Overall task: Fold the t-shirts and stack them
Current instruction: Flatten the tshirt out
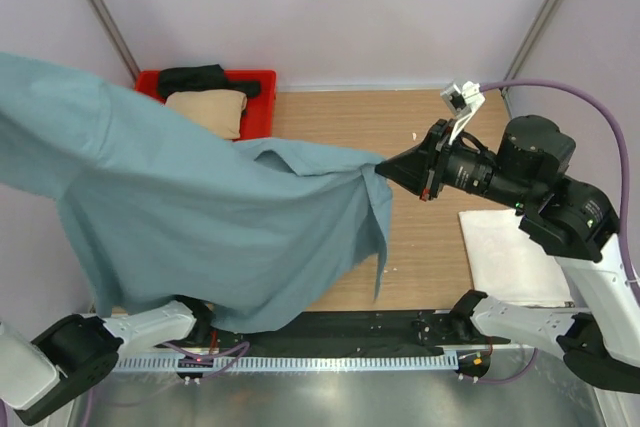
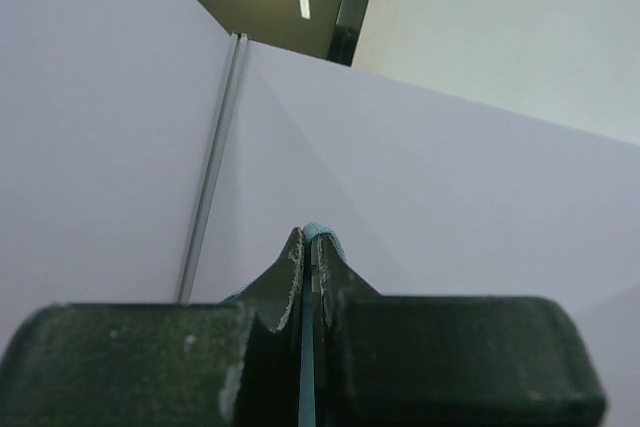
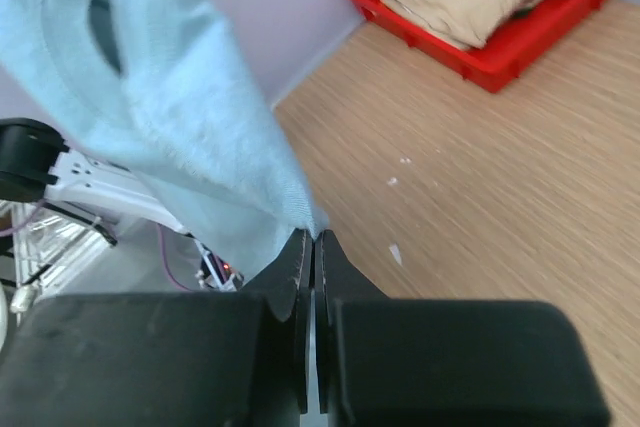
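The teal edge of the raised cloth goes down next with my right gripper, fingers tipping toward the table, for release on bare wood between tray and white t-shirt.
The teal-blue t-shirt (image 1: pixel 200 207) hangs stretched in the air over the left half of the table. My right gripper (image 1: pixel 385 169) is shut on one edge of it, and the cloth (image 3: pixel 190 117) bunches at the fingertips (image 3: pixel 312 237). My left gripper (image 2: pixel 310 239) points up at the wall, shut on a thin fold of the same teal cloth (image 2: pixel 322 233). In the top view the left gripper is out of frame, past the left edge. A folded white t-shirt (image 1: pixel 510 252) lies flat at the right. The folded tan t-shirt (image 1: pixel 207 110) and the black t-shirt (image 1: pixel 205 79) lie in the tray.
A red plastic tray (image 1: pixel 262 77) stands at the back left against the wall, and it also shows in the right wrist view (image 3: pixel 500 72). Pale walls enclose the table on three sides. Small white specks (image 3: pixel 397 252) lie on the wood surface.
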Motion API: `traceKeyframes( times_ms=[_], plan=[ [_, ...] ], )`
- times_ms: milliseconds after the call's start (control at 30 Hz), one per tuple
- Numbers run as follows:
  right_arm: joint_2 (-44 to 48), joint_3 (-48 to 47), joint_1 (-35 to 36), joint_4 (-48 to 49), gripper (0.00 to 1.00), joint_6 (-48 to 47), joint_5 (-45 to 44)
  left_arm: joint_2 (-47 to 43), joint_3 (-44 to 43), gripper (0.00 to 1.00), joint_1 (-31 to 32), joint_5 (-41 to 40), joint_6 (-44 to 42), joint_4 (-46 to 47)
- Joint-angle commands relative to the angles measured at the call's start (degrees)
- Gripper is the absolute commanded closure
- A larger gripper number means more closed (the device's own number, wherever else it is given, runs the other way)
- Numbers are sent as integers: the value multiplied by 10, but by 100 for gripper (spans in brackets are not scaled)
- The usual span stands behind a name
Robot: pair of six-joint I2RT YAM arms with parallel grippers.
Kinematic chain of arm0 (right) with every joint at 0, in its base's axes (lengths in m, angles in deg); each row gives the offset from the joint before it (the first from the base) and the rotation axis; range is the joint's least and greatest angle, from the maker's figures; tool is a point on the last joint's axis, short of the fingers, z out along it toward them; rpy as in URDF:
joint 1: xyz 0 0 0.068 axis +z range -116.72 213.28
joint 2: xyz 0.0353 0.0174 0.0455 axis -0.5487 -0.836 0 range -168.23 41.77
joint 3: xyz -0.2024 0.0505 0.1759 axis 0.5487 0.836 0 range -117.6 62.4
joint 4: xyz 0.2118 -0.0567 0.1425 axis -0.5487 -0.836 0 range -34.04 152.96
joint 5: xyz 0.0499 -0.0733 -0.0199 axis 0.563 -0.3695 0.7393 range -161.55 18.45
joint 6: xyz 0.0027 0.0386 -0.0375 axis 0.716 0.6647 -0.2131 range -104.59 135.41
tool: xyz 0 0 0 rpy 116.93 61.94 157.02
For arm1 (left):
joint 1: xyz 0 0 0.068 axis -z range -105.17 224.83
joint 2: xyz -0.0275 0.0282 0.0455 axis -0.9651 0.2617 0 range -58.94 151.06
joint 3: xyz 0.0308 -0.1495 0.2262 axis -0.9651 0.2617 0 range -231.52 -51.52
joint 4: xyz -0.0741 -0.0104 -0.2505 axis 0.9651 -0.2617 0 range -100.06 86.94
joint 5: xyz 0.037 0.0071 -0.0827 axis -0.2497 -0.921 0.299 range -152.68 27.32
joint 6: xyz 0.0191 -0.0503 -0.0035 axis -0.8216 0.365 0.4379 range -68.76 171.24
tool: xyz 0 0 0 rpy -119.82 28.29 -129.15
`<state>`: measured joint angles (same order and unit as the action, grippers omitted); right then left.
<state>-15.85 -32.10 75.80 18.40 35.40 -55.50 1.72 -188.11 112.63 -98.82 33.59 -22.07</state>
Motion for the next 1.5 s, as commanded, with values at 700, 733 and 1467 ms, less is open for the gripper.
traceKeyframes(
  times_ms=[700,733,1467],
  plan=[
    [-53,29,-1,-3,99,35,-2,132,200,100,24,-57,-71,193],
    [-43,40,-2,-12,99,42,-39,150,215,100,19,-58,-73,219],
    [-168,329,-266,25,99,61,-252,880,-79,70,-6,78,205,265]
  ],
)
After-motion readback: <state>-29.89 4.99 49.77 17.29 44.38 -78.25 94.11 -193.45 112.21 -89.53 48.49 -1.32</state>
